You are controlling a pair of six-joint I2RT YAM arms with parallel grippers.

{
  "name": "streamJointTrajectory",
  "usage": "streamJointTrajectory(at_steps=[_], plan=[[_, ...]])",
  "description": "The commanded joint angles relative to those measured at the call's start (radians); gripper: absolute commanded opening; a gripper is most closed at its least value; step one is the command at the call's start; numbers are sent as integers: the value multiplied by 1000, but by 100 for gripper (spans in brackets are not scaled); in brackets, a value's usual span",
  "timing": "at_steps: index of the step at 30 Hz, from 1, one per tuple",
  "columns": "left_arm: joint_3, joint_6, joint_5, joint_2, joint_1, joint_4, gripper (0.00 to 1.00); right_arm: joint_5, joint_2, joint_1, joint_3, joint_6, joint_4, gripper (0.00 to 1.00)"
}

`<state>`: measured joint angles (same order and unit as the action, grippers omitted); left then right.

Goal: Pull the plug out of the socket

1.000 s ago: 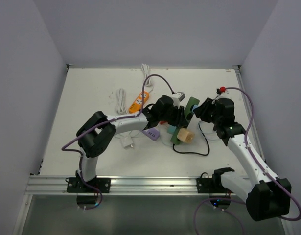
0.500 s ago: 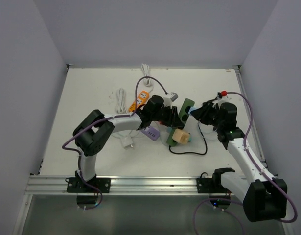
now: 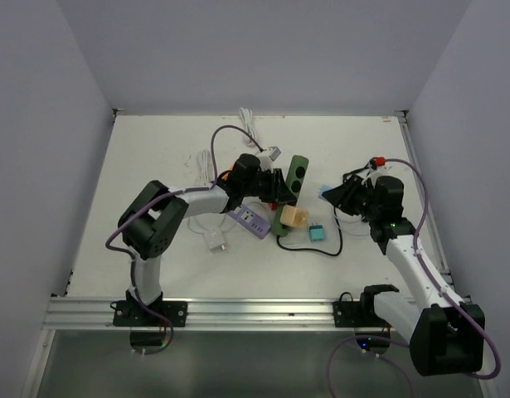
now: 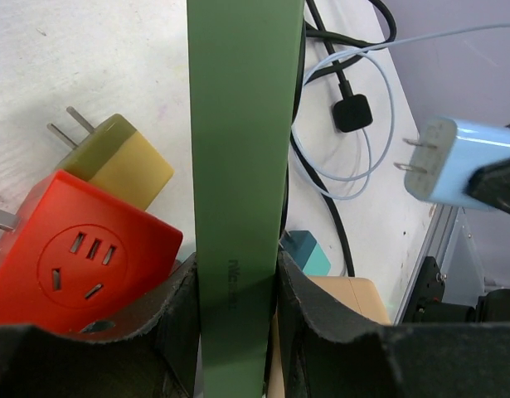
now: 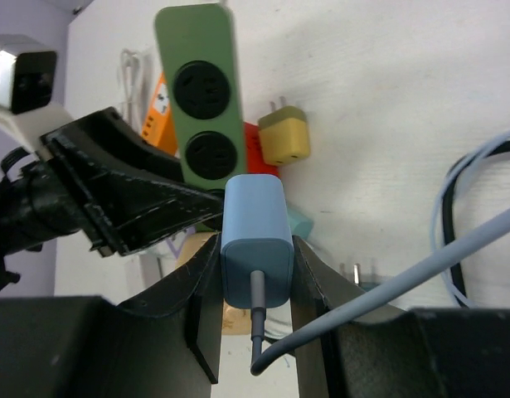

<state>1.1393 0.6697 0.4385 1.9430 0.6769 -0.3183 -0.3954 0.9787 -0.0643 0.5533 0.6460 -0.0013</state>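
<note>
The right gripper moves outward and down next, since the light blue plug's pins are out. The plug then goes onto empty table beside the power strip's far end.
The green power strip is clamped between my left gripper's shut jaws. In the left wrist view the strip runs upward from the gripper. My right gripper is shut on the light blue plug, which is out of the socket and a short gap to the strip's right. In the right wrist view the plug sits between the jaws, its grey cable trailing back, with the strip's empty round sockets beyond. The plug's bare prongs show in the left wrist view.
Around the strip lie a red socket cube, a yellow plug, a teal plug, a purple adapter and a white charger; a tan cube is plugged into the strip. A black cable loops in front. White cords lie behind.
The plug has come out of the green strip. My left gripper carried the strip left and back; my right gripper kept the plug and moved slightly to the front.
</note>
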Motion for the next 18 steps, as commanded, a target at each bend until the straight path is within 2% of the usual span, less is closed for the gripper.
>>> streamJointTrajectory(at_steps=[1, 5, 8, 12, 18], plan=[[13, -4, 48, -56, 7, -108, 0, 154, 15, 12, 91, -46, -112, 0], [-6, 4, 57, -85, 10, -123, 0, 179, 119, 58, 138, -25, -112, 0], [-27, -2, 60, -128, 10, -128, 0, 126, 243, 122, 189, -6, -57, 0], [-50, -30, 66, -165, 10, -97, 0, 64, 407, 127, 282, -12, -3, 0], [-62, -42, 51, -187, 30, -85, 0, 7, 610, 127, 399, 15, 87, 8]])
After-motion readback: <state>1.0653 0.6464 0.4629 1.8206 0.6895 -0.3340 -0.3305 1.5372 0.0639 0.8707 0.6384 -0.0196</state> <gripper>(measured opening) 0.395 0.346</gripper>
